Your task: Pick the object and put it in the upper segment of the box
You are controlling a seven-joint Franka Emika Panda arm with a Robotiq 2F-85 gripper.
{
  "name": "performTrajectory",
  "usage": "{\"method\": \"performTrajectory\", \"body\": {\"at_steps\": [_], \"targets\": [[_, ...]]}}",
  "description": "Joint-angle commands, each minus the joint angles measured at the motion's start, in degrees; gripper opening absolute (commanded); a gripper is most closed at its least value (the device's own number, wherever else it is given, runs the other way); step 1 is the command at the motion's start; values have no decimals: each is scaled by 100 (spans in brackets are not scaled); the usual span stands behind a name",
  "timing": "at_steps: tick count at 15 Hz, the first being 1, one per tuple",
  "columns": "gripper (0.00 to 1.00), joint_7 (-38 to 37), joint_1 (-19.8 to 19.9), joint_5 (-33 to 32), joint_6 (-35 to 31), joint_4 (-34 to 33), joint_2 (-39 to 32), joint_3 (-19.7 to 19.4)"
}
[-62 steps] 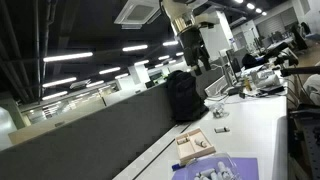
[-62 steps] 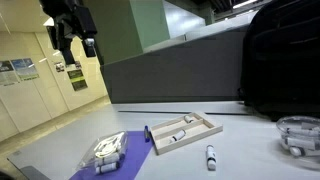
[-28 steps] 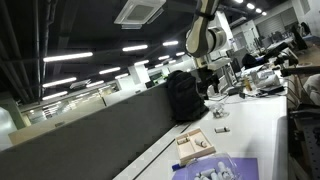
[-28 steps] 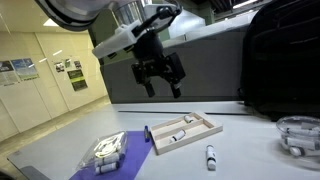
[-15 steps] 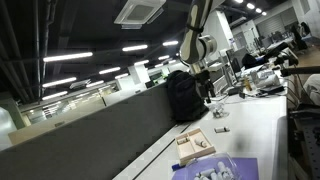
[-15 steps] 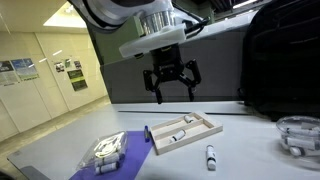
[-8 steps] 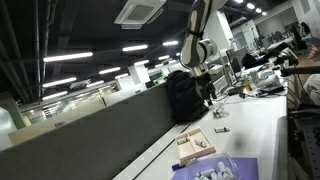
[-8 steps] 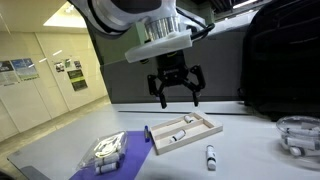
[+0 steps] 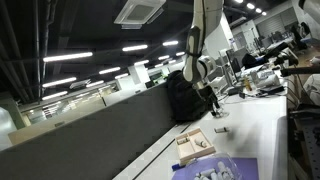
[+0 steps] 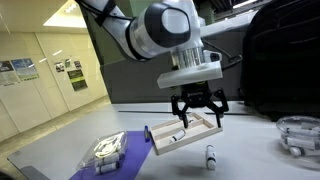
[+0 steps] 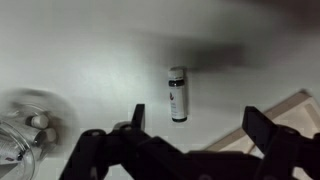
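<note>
I will first lower my gripper to the table, where the small white tube lies. Then I will close its fingers, which will be on both sides of the small white tube, to get the tube by its narrow body.
A small white tube with a white cap lies on the white table in front of the light-wood compartment box. It also shows in the wrist view and, tiny, in an exterior view. The box holds a similar tube in one compartment. My gripper hangs open and empty above the box's right end, above and behind the loose tube. In the wrist view the open fingers frame the tube, with the box's corner at the right.
A purple-blue sheet with white pieces lies at the box's left. A black backpack stands behind. A clear dish with small items sits at the right, also in the wrist view. A grey partition runs along the table's back.
The arm has swung across from the far upper left, moved right and down, and now the gripper hangs low over the box, still open.
</note>
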State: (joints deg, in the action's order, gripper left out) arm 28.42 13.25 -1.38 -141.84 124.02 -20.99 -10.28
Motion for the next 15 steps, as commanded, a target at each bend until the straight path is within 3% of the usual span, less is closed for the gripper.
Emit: {"method": "performTrajectory", "body": {"at_steps": [1, 13, 14, 15], "targets": [[100, -177, 163, -167, -5, -623, -691, 102], [100, -210, 320, -284, 255, -1384, -1718, 254], [75, -203, 327, -289, 277, -1421, -1762, 264], [75, -197, 333, -292, 303, -1454, -1798, 274]]}}
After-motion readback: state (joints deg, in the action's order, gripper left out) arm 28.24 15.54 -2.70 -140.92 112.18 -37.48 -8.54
